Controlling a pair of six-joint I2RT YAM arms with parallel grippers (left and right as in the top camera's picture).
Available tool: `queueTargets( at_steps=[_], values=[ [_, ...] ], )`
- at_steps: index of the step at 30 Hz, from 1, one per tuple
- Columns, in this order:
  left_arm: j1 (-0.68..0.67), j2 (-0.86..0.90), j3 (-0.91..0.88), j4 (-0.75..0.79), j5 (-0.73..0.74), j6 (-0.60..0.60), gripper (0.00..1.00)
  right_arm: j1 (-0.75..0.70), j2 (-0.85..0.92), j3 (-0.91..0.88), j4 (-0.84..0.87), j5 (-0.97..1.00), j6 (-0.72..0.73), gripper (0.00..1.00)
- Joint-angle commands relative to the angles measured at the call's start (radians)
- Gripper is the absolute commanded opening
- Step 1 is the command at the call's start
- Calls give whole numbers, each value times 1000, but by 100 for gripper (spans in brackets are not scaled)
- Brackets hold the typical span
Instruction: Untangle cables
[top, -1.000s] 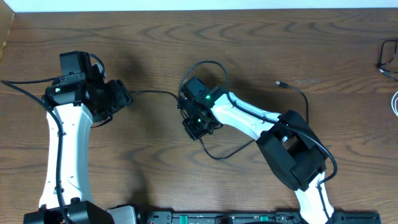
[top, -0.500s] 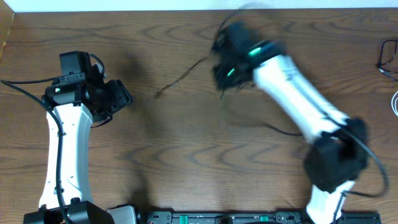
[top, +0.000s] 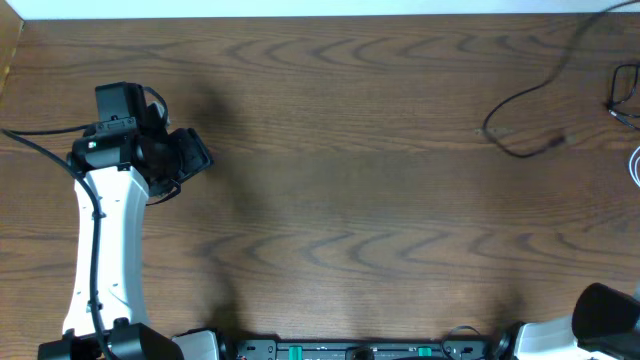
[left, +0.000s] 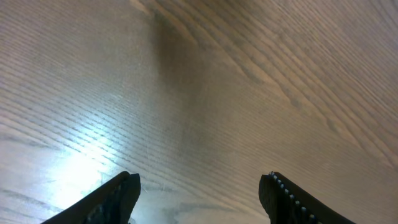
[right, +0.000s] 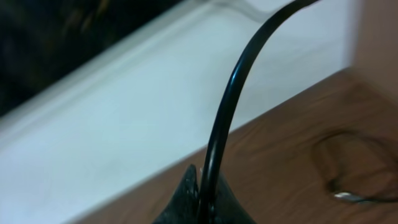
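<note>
Next, my right gripper swings toward the white cable (top: 636, 166) and lowers a little to release the black cable there, since the black cable still hangs to the left of the white one.
A thin black cable (top: 517, 108) lies blurred across the far right of the table and rises toward the top right corner. In the right wrist view my right gripper (right: 208, 198) is shut on this black cable (right: 229, 106), which curves up out of the jaws. The right gripper itself is outside the overhead view; only the arm's base (top: 603, 322) shows at the bottom right. My left gripper (top: 196, 158) is at the left, open and empty over bare wood (left: 199, 194). A bit of white cable (top: 636, 166) shows at the right edge.
Another dark cable loop (top: 624, 92) lies at the right table edge. A cable loop with a small plug end (right: 346, 196) rests on the wood in the right wrist view. A white wall (right: 124, 112) borders the table's far edge.
My right arm swung from the table's middle up and to the right, out of the overhead view, pulling the black cable along to the far right. The left arm has not moved.
</note>
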Motion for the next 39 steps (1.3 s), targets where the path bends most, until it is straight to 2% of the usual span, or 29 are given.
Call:
queueTargets(
  at_steps=[1,8,17,23,26,31,36,38,39],
  values=[
    [3,-2,5,-3,-6,9,67,-106,-52,13,67,-11,103,1],
    [3,-2,5,-3,-6,9,67,-266,-75,23,193,-29,196,1],
    [3,-2,5,-1,-6,9,67,-366,-36,93,204,9,145,1],
    [2,-2,5,4,-6,8,67,-359,40,237,31,229,-19,1],
    [2,-2,5,11,-6,8,67,-354,79,248,-90,326,-58,1],
    [-3,-2,5,25,5,8,67,-350,179,248,-271,329,-57,1],
    [-18,-2,5,26,8,8,67,-319,296,248,-356,330,-57,1],
    [-20,-2,5,26,8,8,67,-306,336,248,-385,330,-58,11],
    [-20,-2,5,26,8,8,67,-299,360,248,-404,331,-58,27]
  ],
)
